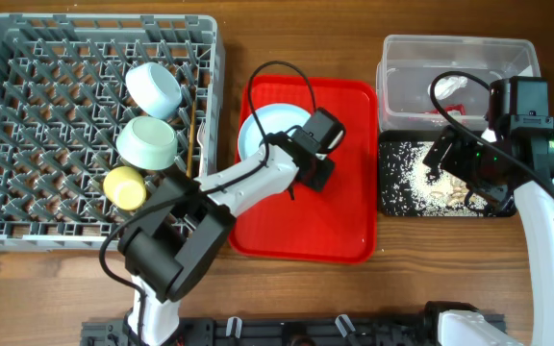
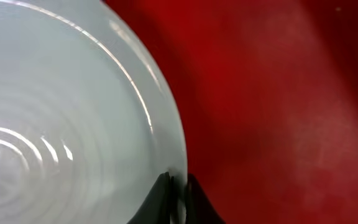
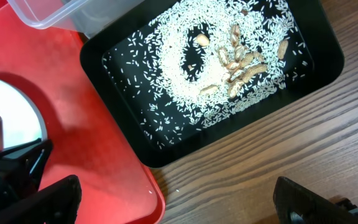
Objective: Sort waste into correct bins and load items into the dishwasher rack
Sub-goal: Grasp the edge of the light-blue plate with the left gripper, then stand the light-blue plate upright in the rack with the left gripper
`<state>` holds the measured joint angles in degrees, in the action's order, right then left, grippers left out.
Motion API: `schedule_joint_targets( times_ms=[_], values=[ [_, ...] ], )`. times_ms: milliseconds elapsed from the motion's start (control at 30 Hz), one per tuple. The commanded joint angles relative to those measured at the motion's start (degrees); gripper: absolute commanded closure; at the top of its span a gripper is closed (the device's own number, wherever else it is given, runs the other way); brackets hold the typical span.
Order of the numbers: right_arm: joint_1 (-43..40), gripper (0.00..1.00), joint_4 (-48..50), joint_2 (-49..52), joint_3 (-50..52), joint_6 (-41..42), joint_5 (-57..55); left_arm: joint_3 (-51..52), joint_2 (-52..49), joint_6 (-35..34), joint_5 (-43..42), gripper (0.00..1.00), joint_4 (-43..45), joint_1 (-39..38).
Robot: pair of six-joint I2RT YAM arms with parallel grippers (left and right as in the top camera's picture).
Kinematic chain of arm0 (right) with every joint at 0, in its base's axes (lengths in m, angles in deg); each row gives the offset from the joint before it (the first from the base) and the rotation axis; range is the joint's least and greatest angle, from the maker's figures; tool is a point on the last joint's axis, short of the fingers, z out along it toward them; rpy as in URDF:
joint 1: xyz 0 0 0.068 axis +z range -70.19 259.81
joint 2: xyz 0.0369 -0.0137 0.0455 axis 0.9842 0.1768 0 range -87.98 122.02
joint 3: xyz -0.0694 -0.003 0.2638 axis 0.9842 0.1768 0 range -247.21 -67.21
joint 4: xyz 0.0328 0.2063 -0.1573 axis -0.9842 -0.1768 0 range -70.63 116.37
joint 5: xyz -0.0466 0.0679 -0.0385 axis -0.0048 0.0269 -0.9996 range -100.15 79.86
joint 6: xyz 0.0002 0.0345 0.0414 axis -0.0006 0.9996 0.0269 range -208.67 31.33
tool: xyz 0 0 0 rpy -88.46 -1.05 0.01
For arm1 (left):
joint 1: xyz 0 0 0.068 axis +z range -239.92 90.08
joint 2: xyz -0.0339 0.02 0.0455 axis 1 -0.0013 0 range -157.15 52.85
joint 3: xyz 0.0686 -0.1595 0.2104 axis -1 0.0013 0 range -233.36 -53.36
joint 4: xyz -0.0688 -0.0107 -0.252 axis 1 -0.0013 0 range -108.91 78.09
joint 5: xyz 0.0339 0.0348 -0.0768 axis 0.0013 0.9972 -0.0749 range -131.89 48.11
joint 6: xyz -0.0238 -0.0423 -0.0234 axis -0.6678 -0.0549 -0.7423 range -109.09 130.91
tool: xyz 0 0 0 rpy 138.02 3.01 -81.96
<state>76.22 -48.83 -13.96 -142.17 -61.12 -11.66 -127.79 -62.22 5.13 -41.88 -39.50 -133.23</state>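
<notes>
The free strip beside the blue bowl lies left in the overhead view, so next my left gripper needs to lift the plate (image 1: pixel 261 130) across, tilt it upright and release.
The pale blue plate (image 1: pixel 261 130) lies on the red tray (image 1: pixel 344 211). My left gripper (image 1: pixel 304 161) is shut on the plate's right rim; the left wrist view shows the jaws (image 2: pixel 178 194) pinched on the rim of the plate (image 2: pixel 67 118). My right gripper (image 1: pixel 447 156) hovers open and empty over the black tray (image 1: pixel 392 197), which holds rice grains and beige scraps (image 3: pixel 238 59). Its fingers (image 3: pixel 179 199) hang apart above the rice in the tray. The clear tub (image 1: pixel 402 58) holds white tissue (image 1: pixel 462 85) and a bit of red wrapper. The grey rack (image 1: pixel 27 226) holds the blue bowl (image 1: pixel 152 88), green bowl (image 1: pixel 147 141) and yellow cup (image 1: pixel 125 186).
A thin chopstick (image 1: pixel 193 130) stands along the rack's right side. The red tray (image 3: pixel 104 130) butts against the black tray's left edge (image 3: pixel 129 146). A few loose grains lie on the wooden table (image 3: pixel 232 180) near the tray corner.
</notes>
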Motion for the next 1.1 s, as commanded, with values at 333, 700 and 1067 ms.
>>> schedule_joint_targets(
  times_ms=[333,700,1067],
  values=[
    [-0.17,0.00,-0.28,0.13,-1.05,-0.61,0.52,0.44,-0.66,-0.46,-1.20,0.96,-0.85,-1.18],
    [-0.17,0.00,-0.35,0.13,-1.05,-0.66,0.52,-0.28,11.50,-0.63,-1.25,0.96,-2.01,-1.16],
    [-0.17,0.00,-0.37,0.13,-1.05,-0.61,0.50,-0.28,27.91,-2.40,-1.33,0.96,-1.77,5.18]
  ],
)
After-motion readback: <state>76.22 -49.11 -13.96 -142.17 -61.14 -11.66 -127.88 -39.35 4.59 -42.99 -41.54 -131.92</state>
